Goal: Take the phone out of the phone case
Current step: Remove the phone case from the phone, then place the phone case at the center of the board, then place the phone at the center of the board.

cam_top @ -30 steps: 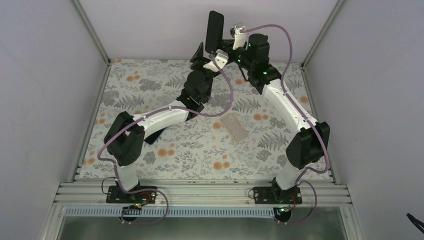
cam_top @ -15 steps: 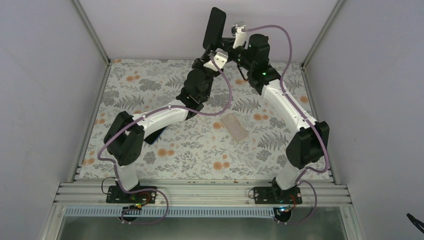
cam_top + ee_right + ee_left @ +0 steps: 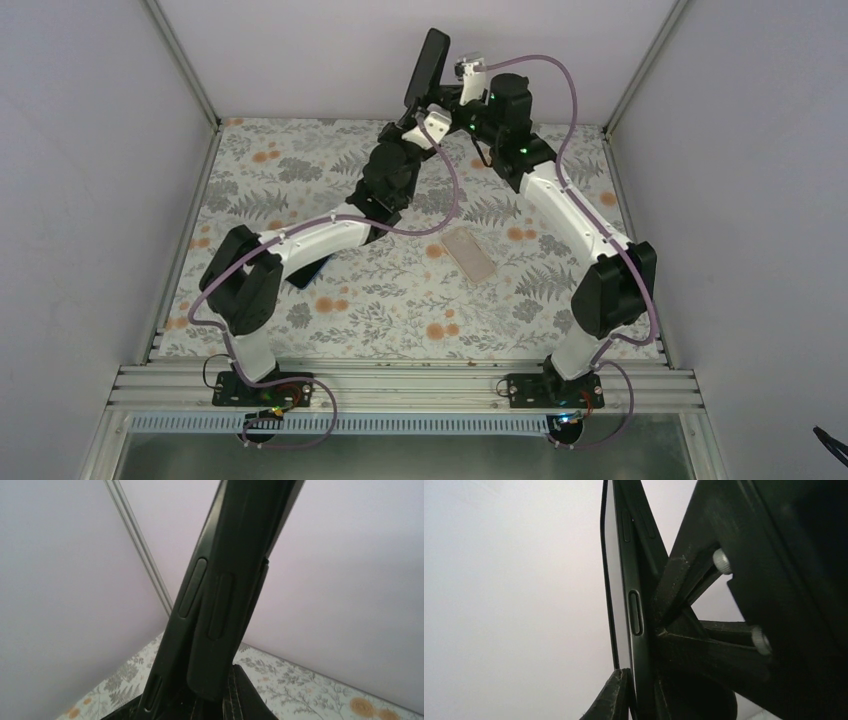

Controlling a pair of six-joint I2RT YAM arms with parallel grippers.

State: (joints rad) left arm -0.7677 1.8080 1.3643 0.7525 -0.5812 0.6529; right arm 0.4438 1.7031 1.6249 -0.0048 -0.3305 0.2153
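Note:
The open mat by the beige phone case (image 3: 470, 255) is below and back of my left gripper, so the gripper will next draw back and down to release the phone there.
The black phone (image 3: 427, 65) is held upright in the air over the table's far edge, leaning a little. My left gripper (image 3: 413, 112) is shut on its lower end from the left. My right gripper (image 3: 448, 93) is shut on it from the right. The left wrist view shows the phone (image 3: 634, 605) edge-on, with my left gripper (image 3: 640, 690) pinching its bottom. In the right wrist view the phone (image 3: 185, 620) rises from my right gripper (image 3: 190, 700); a second black layer with raised button shapes lies against it. The translucent phone case (image 3: 470, 255) lies flat on the table.
A second black phone (image 3: 312, 270) lies on the flowered mat (image 3: 400, 310), partly hidden under the left arm. Grey walls and metal posts (image 3: 185, 60) enclose the table on three sides. The right arm's elbow (image 3: 612, 285) stands at the right.
My left gripper has gone from open to shut on the phone's lower end. Both arms have shifted slightly, and the phone now leans more.

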